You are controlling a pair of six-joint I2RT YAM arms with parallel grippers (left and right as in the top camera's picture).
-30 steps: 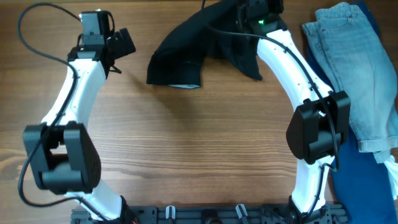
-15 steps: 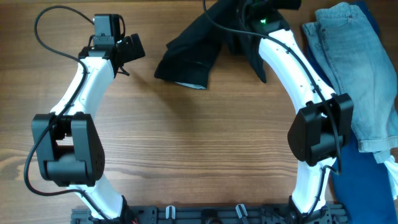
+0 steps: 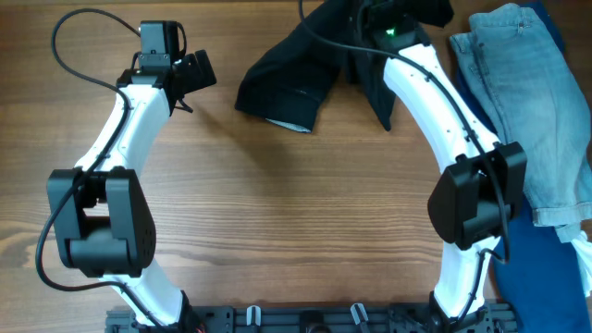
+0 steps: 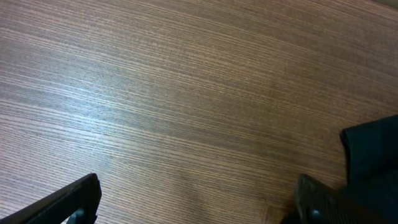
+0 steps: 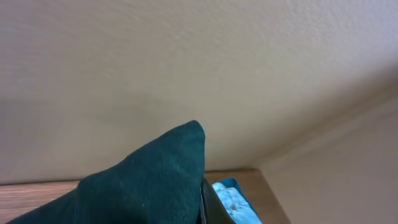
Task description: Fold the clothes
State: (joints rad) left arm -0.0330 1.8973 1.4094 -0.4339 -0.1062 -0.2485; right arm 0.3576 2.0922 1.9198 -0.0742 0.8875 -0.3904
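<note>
The lower end of the garment already trails on the wood, so I should next lower my right gripper, tilting it toward the table, to let go of the garment.
The black garment [image 3: 296, 79] hangs from the top middle of the table, its lower end trailing on the wood, a pale label patch at its bottom edge. My right gripper [image 3: 370, 11] at the top edge is shut on the garment and holds it lifted; the right wrist view shows dark fabric [image 5: 143, 186] bunched against a finger. My left gripper [image 3: 190, 74] is open and empty over bare wood, left of the garment. In the left wrist view its two fingertips [image 4: 196, 199] are wide apart and a corner of the garment [image 4: 373, 155] shows at the right.
Light blue jeans [image 3: 523, 102] lie at the right edge of the table on dark blue fabric [image 3: 546, 268]. The wooden table [image 3: 277, 213] spreads between the arms. A wall fills the right wrist view.
The garment has been pulled right and toward the top by the right gripper. The left arm moved right toward the garment, then held still.
</note>
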